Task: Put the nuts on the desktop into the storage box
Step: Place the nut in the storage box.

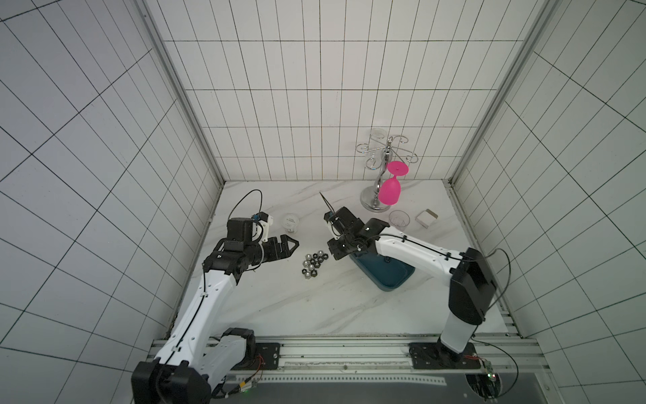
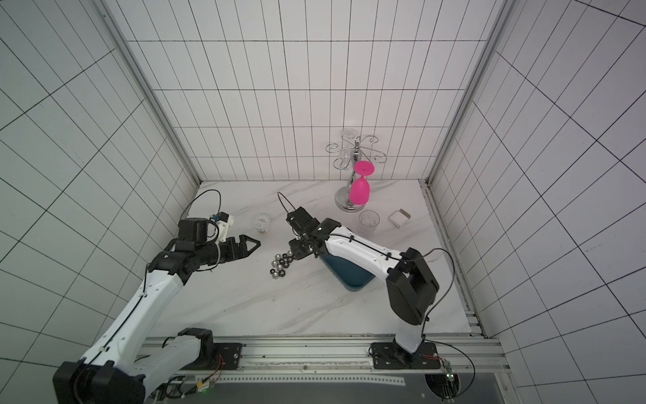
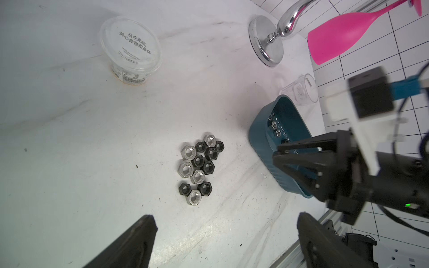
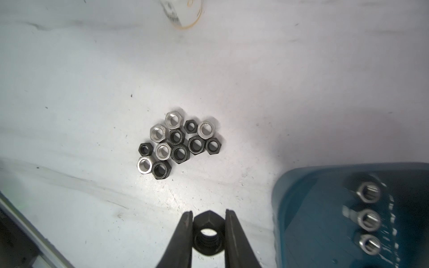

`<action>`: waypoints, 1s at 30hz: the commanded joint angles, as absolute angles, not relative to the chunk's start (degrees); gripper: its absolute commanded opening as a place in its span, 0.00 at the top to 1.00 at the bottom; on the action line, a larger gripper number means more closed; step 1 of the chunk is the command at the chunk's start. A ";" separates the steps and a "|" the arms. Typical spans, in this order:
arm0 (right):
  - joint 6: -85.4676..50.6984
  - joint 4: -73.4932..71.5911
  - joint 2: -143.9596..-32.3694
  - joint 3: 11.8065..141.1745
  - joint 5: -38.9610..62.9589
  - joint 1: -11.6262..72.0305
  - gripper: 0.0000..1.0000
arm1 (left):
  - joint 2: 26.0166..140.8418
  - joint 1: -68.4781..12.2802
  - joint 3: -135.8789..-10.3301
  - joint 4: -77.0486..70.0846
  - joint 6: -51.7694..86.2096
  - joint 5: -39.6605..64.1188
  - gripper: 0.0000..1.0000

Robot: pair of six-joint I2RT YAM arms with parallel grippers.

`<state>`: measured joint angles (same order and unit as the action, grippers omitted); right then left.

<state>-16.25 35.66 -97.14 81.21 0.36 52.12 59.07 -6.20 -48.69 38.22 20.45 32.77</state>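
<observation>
I will next carry the black nut over with my right gripper, lower it and release it, as bare box bottom beside the silver nuts lies across the box's rim.
Several silver and black nuts [image 1: 312, 266] [image 2: 280, 264] [image 3: 199, 169] [image 4: 178, 141] lie clustered on the white marble desktop [image 1: 314, 307]. My right gripper [image 4: 209, 212] [image 1: 334, 252] [image 2: 295, 250] is shut on one black nut [image 4: 208, 232], held a little above the desktop between the cluster and the storage box. The teal storage box [image 1: 391, 280] [image 2: 353, 280] [image 3: 257, 139] [image 4: 301, 197] is partly covered by the right arm; three silver nuts [image 4: 369, 218] lie inside. My left gripper [image 3: 226, 217] [image 1: 295, 245] [image 2: 257, 243] hovers open left of the cluster, holding nothing.
A lidded white cup [image 1: 291, 222] stands behind the cluster. At the back right are a chrome glass rack with a hanging pink glass [image 1: 389, 190], a clear plastic cup [image 1: 399, 219] and a small white box [image 1: 426, 218]. A metal rail [image 1: 332, 349] runs along the front edge.
</observation>
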 commanded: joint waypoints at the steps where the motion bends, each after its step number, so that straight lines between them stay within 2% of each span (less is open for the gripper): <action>1: -19.11 39.16 -94.13 74.69 -2.10 45.91 0.82 | 59.44 -8.95 -49.40 33.34 22.40 33.99 0.02; 8: -19.37 40.38 -91.96 64.76 -0.76 35.41 0.82 | 62.75 -15.58 -48.69 28.49 25.53 31.82 0.02; 22: -16.90 37.18 -101.44 66.51 0.89 32.61 0.78 | 65.02 -15.82 -51.67 31.04 24.30 30.54 0.02; 24: -16.58 37.34 -102.41 67.00 0.45 32.49 0.75 | 65.04 -15.82 -52.07 31.55 24.08 30.42 0.02; 30: -16.26 37.71 -101.32 67.75 -0.09 32.21 0.59 | 64.74 -15.82 -52.53 32.29 23.75 30.06 0.02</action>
